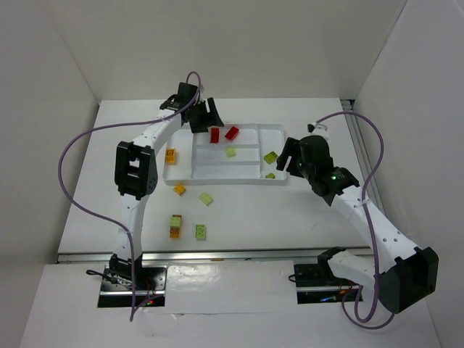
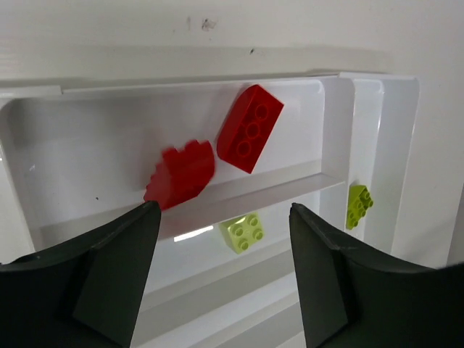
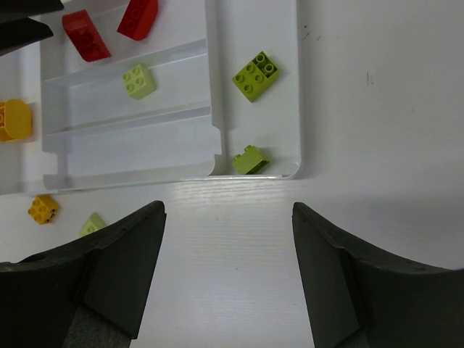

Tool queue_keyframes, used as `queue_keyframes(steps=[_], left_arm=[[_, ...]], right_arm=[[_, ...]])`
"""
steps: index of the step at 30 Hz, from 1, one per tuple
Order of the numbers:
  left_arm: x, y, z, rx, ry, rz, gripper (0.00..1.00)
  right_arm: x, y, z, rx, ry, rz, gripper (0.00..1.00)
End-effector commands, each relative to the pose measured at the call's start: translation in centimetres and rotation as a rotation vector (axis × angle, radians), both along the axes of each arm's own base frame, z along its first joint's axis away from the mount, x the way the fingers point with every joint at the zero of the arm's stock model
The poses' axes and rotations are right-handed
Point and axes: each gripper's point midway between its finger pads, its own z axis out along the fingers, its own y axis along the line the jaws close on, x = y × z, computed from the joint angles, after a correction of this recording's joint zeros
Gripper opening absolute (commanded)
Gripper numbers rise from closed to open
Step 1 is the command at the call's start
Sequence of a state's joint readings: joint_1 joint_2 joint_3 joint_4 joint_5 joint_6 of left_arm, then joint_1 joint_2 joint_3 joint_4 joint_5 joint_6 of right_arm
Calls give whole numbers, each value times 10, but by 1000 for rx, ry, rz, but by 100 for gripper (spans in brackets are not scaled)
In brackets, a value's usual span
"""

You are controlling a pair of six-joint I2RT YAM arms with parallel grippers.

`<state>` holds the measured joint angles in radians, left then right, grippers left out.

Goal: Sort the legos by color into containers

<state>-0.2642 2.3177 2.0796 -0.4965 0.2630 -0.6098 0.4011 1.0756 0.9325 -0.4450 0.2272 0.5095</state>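
The loose green lego beside the stack lies below my right gripper, to its left in the top view. My gripper will reach back, across and down onto it.
The white tray holds two red legos in its far slot. A light green one lies in the middle slot, and two more green sit in the right section. My left gripper hovers open over the far slot; just ahead of it one red lego looks blurred, beside a sharp red one. Nothing sits between its fingers. My right gripper stands open and empty over bare table, just off the tray's near right corner.
An orange lego lies in the tray's left section. Loose on the table in front of the tray are an orange lego, a green one, a green-on-orange stack and another green. White walls enclose the table.
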Motion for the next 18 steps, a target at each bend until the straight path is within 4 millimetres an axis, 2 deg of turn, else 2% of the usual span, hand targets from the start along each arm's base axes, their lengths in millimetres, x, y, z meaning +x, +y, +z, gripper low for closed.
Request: queue_keyframes(steps=[1, 3, 4, 6, 7, 9, 10, 11, 12, 13, 14, 15, 16, 17, 18], left_arm=[[14, 0, 16, -9, -55, 8, 84], [14, 0, 19, -9, -55, 8, 94], [14, 0, 25, -5, -70, 0, 96], [10, 1, 33, 1, -79, -8, 97], [7, 3, 54, 1, -112, -15, 97], [-3, 6, 76, 2, -142, -23, 97], [-19, 13, 97, 21, -169, -27, 95], [-25, 21, 108, 40, -187, -2, 95], [-34, 26, 118, 56, -204, 4, 94], [-43, 32, 126, 64, -216, 17, 94], [-56, 39, 118, 92, -196, 19, 94], [-72, 49, 142, 104, -235, 47, 94], [-81, 53, 145, 112, -238, 56, 93], [-96, 60, 132, 133, -198, 63, 93], [-111, 66, 147, 137, -219, 75, 93]], right_arm=[[-4, -4, 2, 13, -1, -17, 78], [-3, -3, -1, 9, 9, -17, 78], [-3, -1, 3, 11, 1, -3, 78], [-2, 1, 0, 12, 13, 5, 78], [-3, 3, 0, 12, 15, 22, 78], [-5, 13, 2, 26, 9, 59, 78], [-4, 23, 3, 41, 0, 90, 78], [-6, 31, 0, 42, -3, 114, 78], [-16, 54, -8, 53, 16, 183, 78], [-19, 70, -8, 64, 14, 220, 78], [-23, 90, -18, 78, 39, 254, 78], [-43, 119, -27, 65, 65, 337, 78], [-47, 134, -27, 51, 59, 355, 78], [-51, 155, -34, 36, 81, 379, 78], [-60, 168, -40, 11, 98, 405, 78]])
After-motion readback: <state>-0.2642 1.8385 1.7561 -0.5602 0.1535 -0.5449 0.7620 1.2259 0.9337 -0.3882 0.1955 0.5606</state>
